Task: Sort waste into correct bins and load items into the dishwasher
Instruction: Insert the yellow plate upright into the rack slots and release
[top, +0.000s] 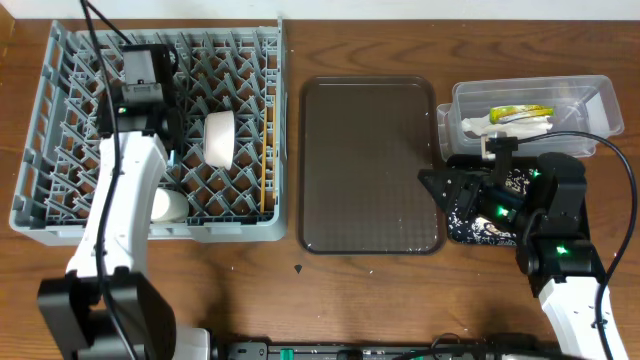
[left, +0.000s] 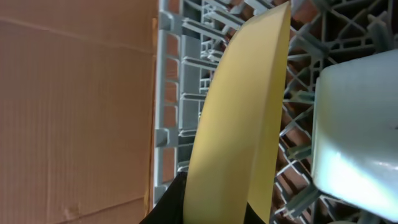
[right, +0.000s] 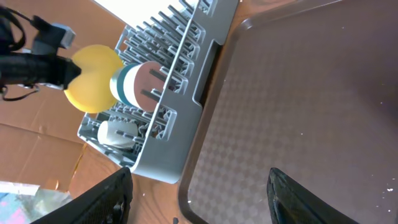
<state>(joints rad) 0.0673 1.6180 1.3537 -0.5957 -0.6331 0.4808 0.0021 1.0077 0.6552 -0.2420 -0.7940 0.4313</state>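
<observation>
My left gripper is still above the dish rack's wires with the yellow plate on edge, so it needs to lower the plate beside the light blue bowl and then open.
The grey dish rack (top: 40, 150) fills the left of the table. My left gripper (top: 148, 112) is above it, shut on the yellow plate (left: 242, 124), which stands on edge next to the light blue bowl (left: 357, 130). Both also show in the right wrist view: plate (right: 93, 78), bowl (right: 134, 84). A white bowl (top: 220, 138), a white cup (top: 167, 205) and the chopsticks (top: 265, 160) lie in the rack. The clear tub (top: 590, 100) holds the green-yellow wrapper (top: 520, 113) and the white tissue (top: 500, 128). My right gripper (right: 208, 199) is open and empty over the brown tray's right edge.
The dark brown serving tray (top: 370, 165) lies in the middle, between the rack and the bins. The black tray (top: 470, 232) with pale specks sits under my right arm, just in front of the clear tub. A cardboard surface (left: 74, 106) lies beyond the rack's far side.
</observation>
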